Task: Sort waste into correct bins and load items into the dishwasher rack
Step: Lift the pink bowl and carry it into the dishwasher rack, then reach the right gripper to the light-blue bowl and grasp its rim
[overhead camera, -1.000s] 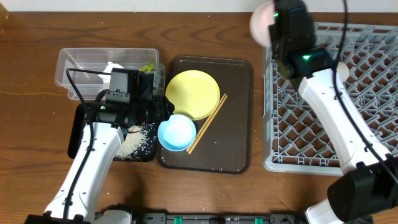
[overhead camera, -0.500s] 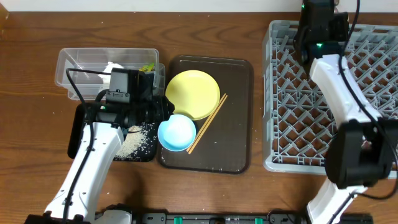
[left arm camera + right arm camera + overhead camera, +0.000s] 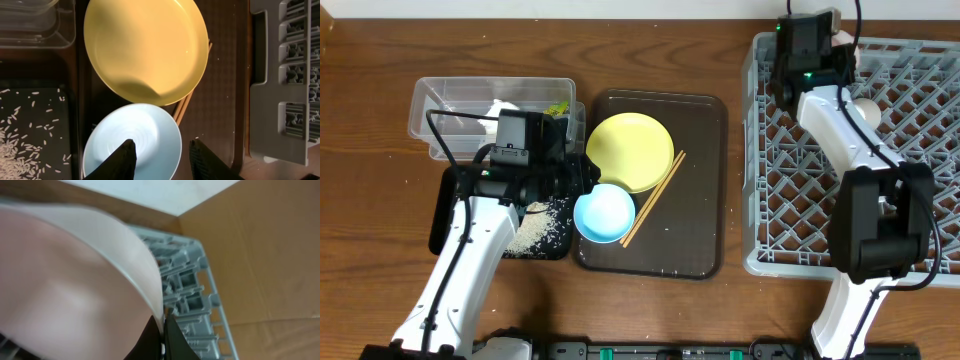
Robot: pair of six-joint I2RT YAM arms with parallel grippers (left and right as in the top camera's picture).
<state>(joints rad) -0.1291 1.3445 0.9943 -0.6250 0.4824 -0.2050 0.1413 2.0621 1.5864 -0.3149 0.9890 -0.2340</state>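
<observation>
Next, my right gripper lowers toward the rack's far corner [image 3: 768, 72] on the tray's side and releases the pink bowl's rim, since the bowl still hangs tilted above the rack.
My left gripper [image 3: 162, 145] is open, one finger inside the light blue bowl [image 3: 145, 135] and the other outside its right rim. In the overhead view this gripper [image 3: 588, 183] sits at the bowl's [image 3: 607, 215] upper left edge. The yellow plate [image 3: 630, 150] and the chopsticks [image 3: 653, 198] lie beside it. My right gripper [image 3: 164, 317] is shut on the rim of the pink bowl [image 3: 65, 280], held tilted over the far left part of the dishwasher rack [image 3: 880, 180]. From overhead only a sliver of that bowl [image 3: 843, 38] shows behind the arm. A pale cup [image 3: 866, 110] stands in the rack.
Plate, blue bowl and chopsticks rest on a dark brown serving tray [image 3: 695, 240]. The clear tub [image 3: 450, 105] at the back left holds a tissue [image 3: 500, 108] and a green wrapper [image 3: 557, 108]. Rice grains [image 3: 545, 228] lie in the black tray [image 3: 445, 215].
The right arm has carried the pink bowl from beyond the rack's far left corner to over the rack's far edge. The left arm has not moved.
</observation>
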